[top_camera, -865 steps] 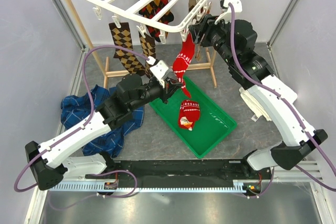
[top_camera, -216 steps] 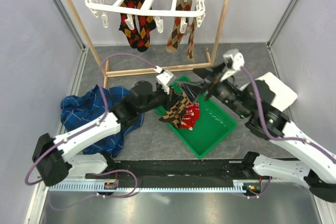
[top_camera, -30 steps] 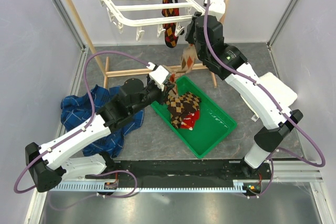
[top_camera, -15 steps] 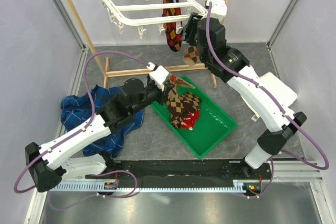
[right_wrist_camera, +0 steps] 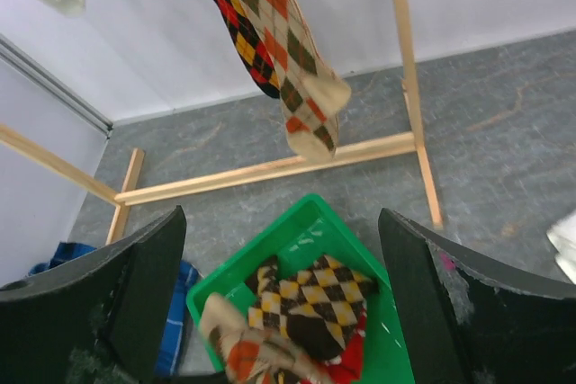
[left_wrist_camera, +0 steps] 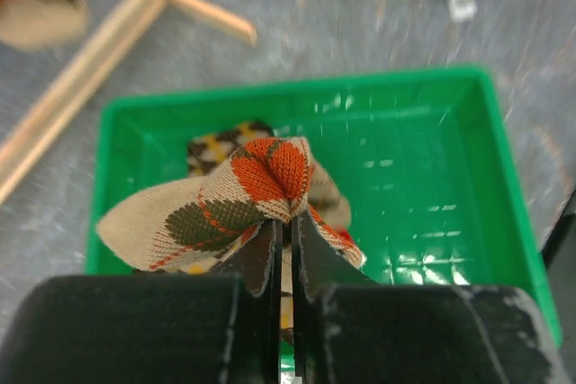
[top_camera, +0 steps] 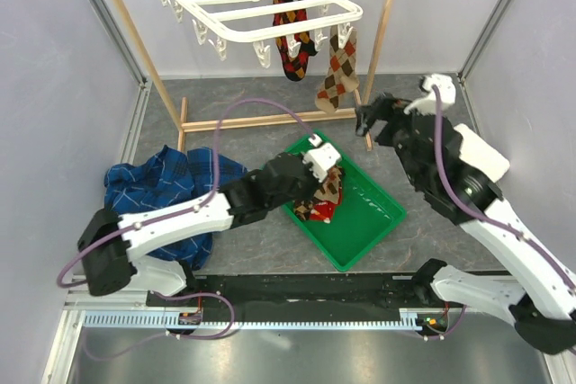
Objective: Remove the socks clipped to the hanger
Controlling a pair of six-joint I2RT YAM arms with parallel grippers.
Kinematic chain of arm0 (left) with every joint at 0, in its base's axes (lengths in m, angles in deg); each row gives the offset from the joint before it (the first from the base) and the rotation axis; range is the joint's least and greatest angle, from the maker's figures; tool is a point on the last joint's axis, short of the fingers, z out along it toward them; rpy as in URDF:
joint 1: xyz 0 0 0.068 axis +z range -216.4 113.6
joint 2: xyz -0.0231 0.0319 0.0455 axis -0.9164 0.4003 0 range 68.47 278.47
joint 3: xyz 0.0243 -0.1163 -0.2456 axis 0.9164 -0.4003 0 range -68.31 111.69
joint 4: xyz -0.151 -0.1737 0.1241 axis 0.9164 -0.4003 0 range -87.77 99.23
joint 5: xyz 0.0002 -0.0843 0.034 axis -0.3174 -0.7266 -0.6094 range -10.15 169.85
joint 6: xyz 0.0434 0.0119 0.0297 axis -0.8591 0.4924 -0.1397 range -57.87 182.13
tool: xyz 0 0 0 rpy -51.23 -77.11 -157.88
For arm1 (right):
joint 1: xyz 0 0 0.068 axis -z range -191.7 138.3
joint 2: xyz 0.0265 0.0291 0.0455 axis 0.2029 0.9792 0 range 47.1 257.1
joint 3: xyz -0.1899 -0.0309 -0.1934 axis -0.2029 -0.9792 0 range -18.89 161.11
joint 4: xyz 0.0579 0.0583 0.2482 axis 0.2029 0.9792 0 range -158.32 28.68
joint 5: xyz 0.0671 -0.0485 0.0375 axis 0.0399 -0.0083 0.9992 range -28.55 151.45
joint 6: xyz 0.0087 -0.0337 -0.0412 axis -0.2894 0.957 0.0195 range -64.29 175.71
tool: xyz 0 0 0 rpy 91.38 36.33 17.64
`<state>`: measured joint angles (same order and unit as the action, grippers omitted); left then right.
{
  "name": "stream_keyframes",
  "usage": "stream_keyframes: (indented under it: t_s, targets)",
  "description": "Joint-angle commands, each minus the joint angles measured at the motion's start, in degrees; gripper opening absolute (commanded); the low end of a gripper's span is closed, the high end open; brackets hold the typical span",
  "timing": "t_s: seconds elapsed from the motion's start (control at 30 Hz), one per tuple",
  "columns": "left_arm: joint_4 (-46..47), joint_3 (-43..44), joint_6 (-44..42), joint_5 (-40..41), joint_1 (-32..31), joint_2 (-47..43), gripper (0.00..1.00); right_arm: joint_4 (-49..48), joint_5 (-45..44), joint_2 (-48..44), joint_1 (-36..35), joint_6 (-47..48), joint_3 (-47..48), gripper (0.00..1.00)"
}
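Observation:
I will next lower my left gripper into the green tray and put the tan argyle sock down beside the brown-yellow argyle sock, where the removed socks are collecting.
The white hanger hangs from the wooden rack. Three socks are clipped to it: two black-red-yellow argyles and a tan-orange argyle; both kinds show in the right wrist view. My left gripper is over the green tray, shut on a tan argyle sock with orange and green diamonds. A brown-yellow argyle sock and a red sock lie in the tray. My right gripper is wide open and empty, below and right of the hanging socks.
The wooden rack's base bar runs behind the tray. A blue plaid cloth lies at the left. A white folded cloth lies at the right, partly under my right arm. Grey walls close in the sides.
My right gripper has dropped away from the hanger, down and to the right, and is open. The hanger has swung back. My left gripper has moved right over the tray with the tan sock.

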<state>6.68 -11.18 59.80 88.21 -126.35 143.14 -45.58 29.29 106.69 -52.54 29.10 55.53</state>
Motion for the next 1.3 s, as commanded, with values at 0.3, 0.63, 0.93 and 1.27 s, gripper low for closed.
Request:
stream_keyframes:
  t_s: [0.3,0.63,0.93,1.27]
  targets:
    - [-2.2,1.94,17.52,6.86,-2.55,18.74,0.1,-0.07,-5.01,-13.45,0.06,1.56,-10.34,0.96]
    - [-6.68,3.87,22.28,2.72,-3.34,13.41,0.64,0.29,-5.54,-15.47,-0.03,2.79,-12.35,0.96]
    - [-5.89,2.47,15.96,7.28,-3.34,-1.79,0.87,-12.88,-9.85,-14.95,-0.03,6.56,-19.47,0.95]
    - [-5.36,-1.04,-3.36,16.68,-3.34,-12.88,0.91,-32.02,8.31,-0.36,8.72,18.62,-20.53,0.95]
